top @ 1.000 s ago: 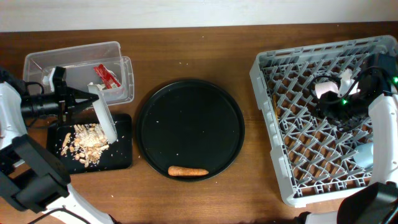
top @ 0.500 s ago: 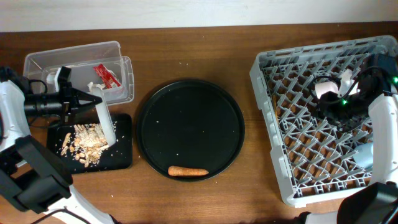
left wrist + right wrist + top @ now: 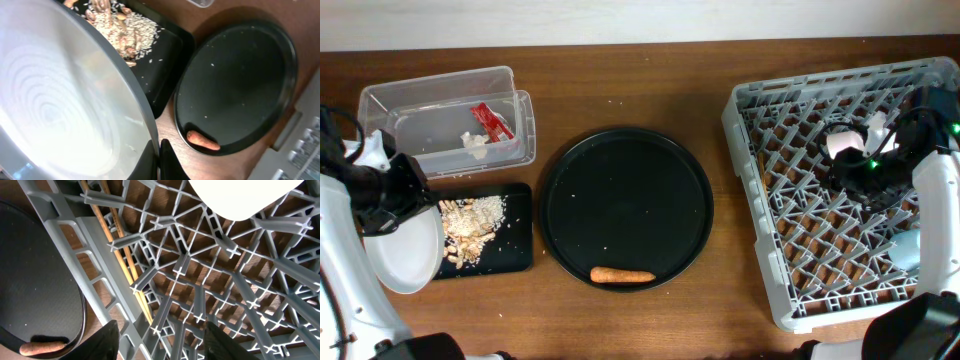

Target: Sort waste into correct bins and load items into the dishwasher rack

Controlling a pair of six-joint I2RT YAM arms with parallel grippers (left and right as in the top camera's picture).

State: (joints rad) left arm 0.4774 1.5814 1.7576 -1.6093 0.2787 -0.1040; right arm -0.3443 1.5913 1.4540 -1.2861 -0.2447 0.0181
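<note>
My left gripper holds the plate and needs to carry it to the right next and then lower it, so that the plate goes onto the middle of the round black tray [image 3: 627, 207] [image 3: 236, 87].
My left gripper [image 3: 412, 205] [image 3: 157, 161] is shut on the rim of the pale round plate [image 3: 408, 258] [image 3: 60, 110] and holds it left of the flat black tray [image 3: 516, 250] [image 3: 165, 55]. Beige food scraps [image 3: 470, 222] [image 3: 117, 25] lie on that tray. The clear tub [image 3: 435, 85] holds the red wrapper [image 3: 490, 121] and the white scrap [image 3: 475, 145]. The carrot [image 3: 622, 274] [image 3: 202, 141] lies on the round black tray [image 3: 625, 190]. My right gripper [image 3: 852, 172] [image 3: 162, 345] is open and empty over the grey rack [image 3: 760, 200] [image 3: 100, 250]. The rack holds the bowl [image 3: 845, 141] [image 3: 245, 195], the light-blue cup [image 3: 907, 248] and the chopsticks [image 3: 120, 255].
The round black tray also shows in the left wrist view [image 3: 240, 85] and in the right wrist view [image 3: 35, 280]. It lies mid-table between the bins and the rack. The rack's left wall [image 3: 745, 170] stands close to its right edge.
My left gripper has swung the plate from standing on edge over the black tray down and to the left, and it now lies flatter. The right arm has not moved.
</note>
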